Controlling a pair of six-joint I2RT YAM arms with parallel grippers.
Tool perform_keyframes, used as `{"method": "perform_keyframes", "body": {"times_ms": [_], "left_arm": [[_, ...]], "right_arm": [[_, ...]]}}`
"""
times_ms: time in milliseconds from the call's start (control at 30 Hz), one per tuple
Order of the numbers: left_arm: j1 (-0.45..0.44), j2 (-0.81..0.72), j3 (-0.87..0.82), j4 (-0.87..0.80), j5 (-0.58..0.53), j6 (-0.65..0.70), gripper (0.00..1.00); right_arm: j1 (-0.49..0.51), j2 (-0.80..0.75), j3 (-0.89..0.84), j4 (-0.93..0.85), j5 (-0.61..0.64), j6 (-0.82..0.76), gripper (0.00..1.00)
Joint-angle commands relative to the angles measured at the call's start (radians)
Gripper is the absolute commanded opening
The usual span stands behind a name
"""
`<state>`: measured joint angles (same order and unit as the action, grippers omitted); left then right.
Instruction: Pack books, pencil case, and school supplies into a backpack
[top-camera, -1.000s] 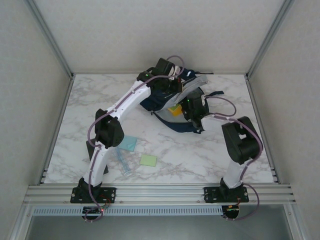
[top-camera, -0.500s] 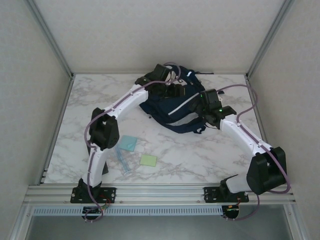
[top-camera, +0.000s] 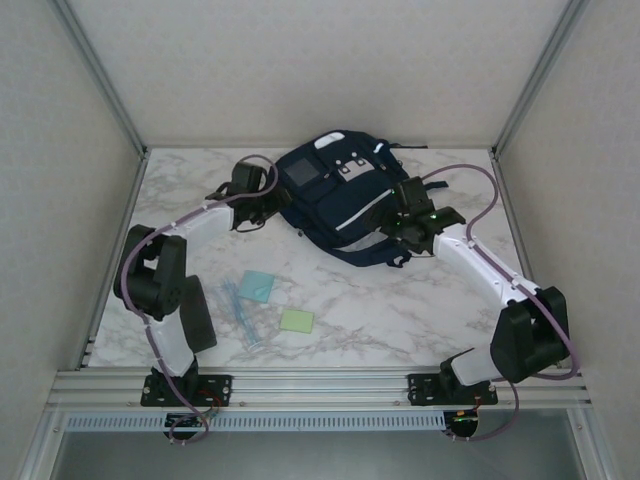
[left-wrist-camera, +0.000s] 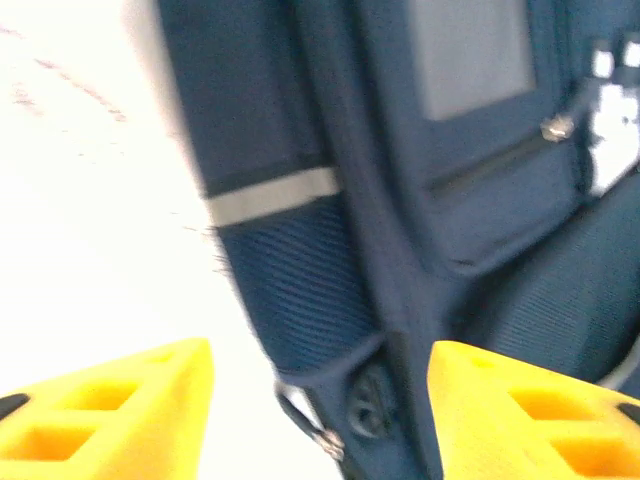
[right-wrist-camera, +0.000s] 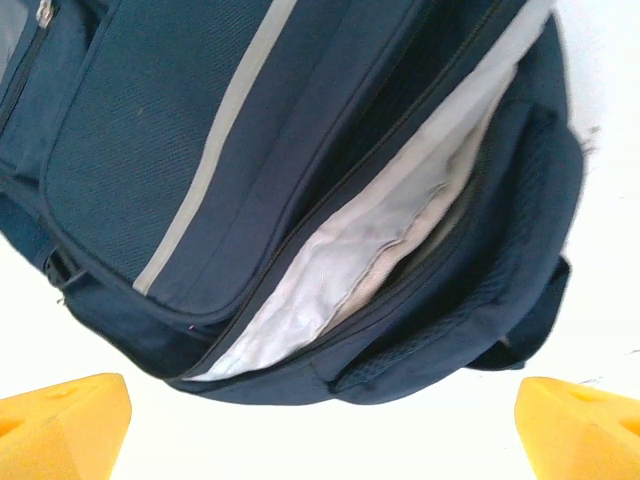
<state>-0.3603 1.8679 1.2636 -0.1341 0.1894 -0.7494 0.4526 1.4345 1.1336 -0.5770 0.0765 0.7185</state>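
Note:
My right gripper moves along the pack's near edge toward my left gripper onto the metal zipper pull (top-camera: 300, 233) (right-wrist-camera: 62, 299) next, since it sticks out beside the buckle.
The navy backpack (top-camera: 335, 190) lies flat at the back middle of the table, its grey patch (top-camera: 300, 173) facing up. My left gripper (top-camera: 266, 206) is open at the backpack's left side. In the left wrist view the yellow fingertips (left-wrist-camera: 110, 410) stand apart, with the pack's side seam and a buckle (left-wrist-camera: 365, 405) just beyond them. My right gripper (top-camera: 392, 208) is wide open at the pack's right side, facing the gaping main opening and its grey lining (right-wrist-camera: 370, 250). A light-blue pad (top-camera: 257, 287), a pale-green pad (top-camera: 296, 320) and translucent sticks (top-camera: 240, 318) lie on the table in front. The books and pencil case are out of view.
Marble tabletop (top-camera: 400, 310) with metal frame rails along the sides and a near rail (top-camera: 320, 385) where both arm bases are bolted. The left arm's elbow (top-camera: 150, 275) is folded out over the left part of the table, close to the pads.
The left arm pulled back from over the backpack to its left side and opened. The right arm swung out to the right. The pack settled flat and the yellow thing inside no longer shows.

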Motion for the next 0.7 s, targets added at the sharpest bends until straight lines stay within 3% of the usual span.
{"method": "perform_keyframes", "body": {"times_ms": [0, 100, 233, 400, 500, 533, 633, 667], "left_arm": [[-0.003, 0.050, -0.016, 0.157, -0.058, -0.083, 0.54], [-0.002, 0.121, -0.004, 0.220, -0.098, -0.116, 0.54], [-0.006, 0.223, 0.067, 0.282, -0.065, -0.164, 0.52], [-0.014, 0.287, 0.106, 0.282, -0.070, -0.179, 0.32], [-0.016, 0.287, 0.089, 0.303, -0.052, -0.191, 0.08], [-0.017, 0.274, 0.077, 0.313, -0.044, -0.196, 0.00], [-0.027, 0.205, 0.033, 0.313, -0.031, -0.213, 0.00], [-0.032, 0.175, 0.015, 0.308, -0.033, -0.224, 0.00]], "right_arm": [[0.039, 0.016, 0.032, 0.031, -0.036, 0.005, 0.99], [0.075, 0.035, 0.041, 0.041, -0.049, 0.010, 0.98], [0.131, 0.037, 0.021, 0.089, -0.060, 0.027, 0.97], [0.198, 0.041, -0.041, 0.225, -0.109, 0.098, 0.93], [0.240, 0.080, -0.045, 0.322, -0.141, 0.122, 0.83], [0.256, 0.102, -0.037, 0.353, -0.153, 0.127, 0.75], [0.290, 0.170, -0.019, 0.422, -0.148, 0.161, 0.55], [0.302, 0.190, -0.013, 0.439, -0.137, 0.171, 0.53]]}}
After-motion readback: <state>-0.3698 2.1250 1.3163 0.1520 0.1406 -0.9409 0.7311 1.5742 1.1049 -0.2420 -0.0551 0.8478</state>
